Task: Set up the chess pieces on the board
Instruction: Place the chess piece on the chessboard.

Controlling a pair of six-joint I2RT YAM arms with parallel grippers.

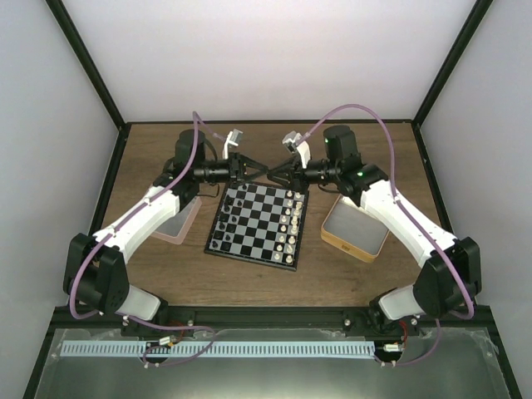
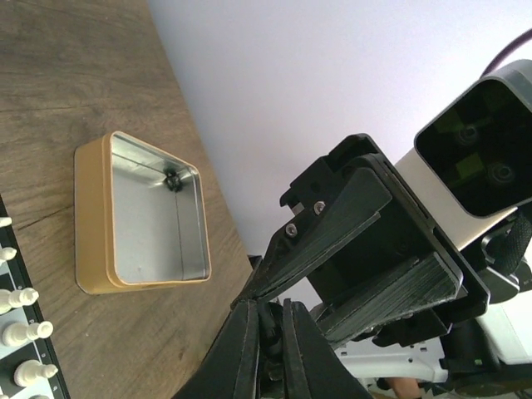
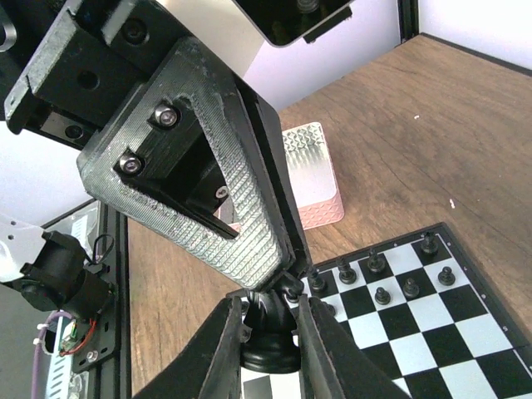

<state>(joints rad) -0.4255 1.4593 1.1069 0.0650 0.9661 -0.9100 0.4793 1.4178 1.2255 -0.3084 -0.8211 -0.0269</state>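
Note:
The pale square of the board beside the far corner chess piece is empty, so my left gripper should go down onto it, to the left in the top view, with its fingers turning down.
The board (image 1: pixel 249 258), black and pale checks, lies mid-table. Black chess pieces (image 1: pixel 224 234) line its left side and tiny white ones (image 1: pixel 291 220) its right. My two grippers meet tip to tip above the board's far edge. In the right wrist view my right gripper (image 3: pixel 268 314) has its fingers against the base of a black chess piece (image 3: pixel 270 353), and the left gripper's fingers (image 3: pixel 237 220) come down onto its top. In the left wrist view my left gripper (image 2: pixel 268 314) is shut on the piece's dark top (image 2: pixel 272 332). Several black pieces (image 3: pixel 378 264) stand on the board (image 3: pixel 440 328) below.
A tan tray (image 1: pixel 356 230) sits right of the board. In the left wrist view the tray (image 2: pixel 90 218) holds one small black piece (image 2: pixel 173 178). A pink-rimmed clear box (image 1: pixel 179 224) sits left of the board, partly under the left arm, and shows in the right wrist view (image 3: pixel 314 179).

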